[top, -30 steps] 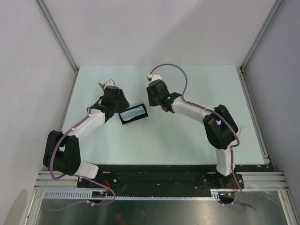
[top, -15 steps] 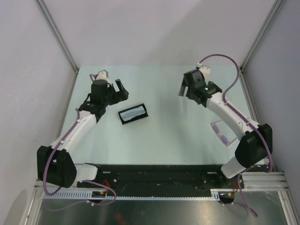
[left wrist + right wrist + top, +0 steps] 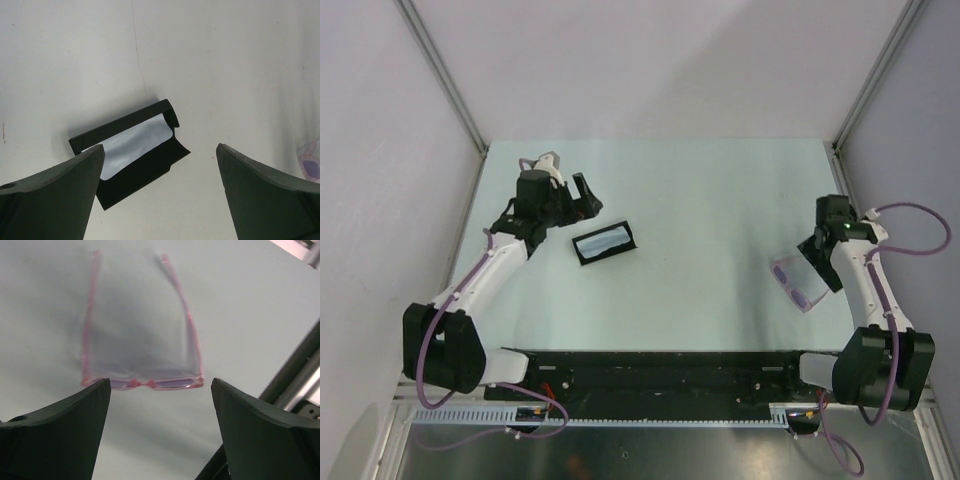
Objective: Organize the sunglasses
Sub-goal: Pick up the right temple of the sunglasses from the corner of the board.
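Note:
The sunglasses' near arm is next for my right gripper, which moves back toward the base and down onto its hinge end point(image 3: 816, 303) point(image 3: 198, 358), narrow enough for open fingers.
The sunglasses point(image 3: 798, 283), with a pink frame and purple lenses, lie at the right of the table with their arms unfolded. In the right wrist view the sunglasses point(image 3: 145, 384) lie just beyond my fingertips, lenses towards me. My right gripper point(image 3: 817, 259) is open and empty right next to them, and it shows open in its own view point(image 3: 160, 381). My left gripper point(image 3: 582, 197) is open and empty, up and left of the black case point(image 3: 605, 243). The case lies open with the light blue cloth point(image 3: 131, 144) inside. In the left wrist view my left gripper point(image 3: 160, 147) hovers above the case point(image 3: 150, 167).
The pale green table point(image 3: 720, 200) is bounded by metal rails; one rail point(image 3: 300, 370) runs close on the right of the sunglasses. White walls stand on three sides. The sunglasses also show at the right edge of the left wrist view point(image 3: 311, 162).
My right arm swung from the middle of the table to the right side and came near the sunglasses, staying at about the same height. My left gripper drew back from the case to the upper left.

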Motion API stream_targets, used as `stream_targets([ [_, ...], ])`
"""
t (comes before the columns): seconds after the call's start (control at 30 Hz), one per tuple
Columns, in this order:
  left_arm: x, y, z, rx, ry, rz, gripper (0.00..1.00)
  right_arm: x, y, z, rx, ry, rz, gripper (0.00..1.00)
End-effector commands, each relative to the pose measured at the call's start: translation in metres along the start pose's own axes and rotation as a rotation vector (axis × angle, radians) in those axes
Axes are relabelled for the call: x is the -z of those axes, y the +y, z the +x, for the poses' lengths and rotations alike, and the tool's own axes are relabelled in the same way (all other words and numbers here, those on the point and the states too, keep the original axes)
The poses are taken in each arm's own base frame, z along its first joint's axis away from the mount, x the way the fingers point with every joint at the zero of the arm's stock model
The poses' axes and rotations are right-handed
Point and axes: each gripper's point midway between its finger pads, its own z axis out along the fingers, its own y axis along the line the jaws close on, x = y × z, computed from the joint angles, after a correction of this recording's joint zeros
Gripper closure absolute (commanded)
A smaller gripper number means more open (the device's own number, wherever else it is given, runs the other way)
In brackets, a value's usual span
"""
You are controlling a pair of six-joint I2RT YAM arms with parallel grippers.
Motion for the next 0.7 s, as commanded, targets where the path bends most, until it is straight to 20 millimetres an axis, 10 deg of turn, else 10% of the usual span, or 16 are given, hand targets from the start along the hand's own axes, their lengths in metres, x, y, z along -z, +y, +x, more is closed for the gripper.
stream_targets([
  [0.0,0.002,-0.011,-0.012,-0.018,-0.021,0.056,0.0,-0.01,-0.032,0.001,-0.082,0.044,0.069,0.13],
  [0.17,-0.001,-0.026,-0.006,-0.027,0.033,0.142,0.0,-0.039,-0.065,0.011,-0.159,0.126,0.151,0.07],
  [0.67,-0.016,-0.024,-0.007,-0.055,0.054,0.14,0.0,-0.075,-0.061,0.04,-0.188,0.265,0.14,0.16],
])
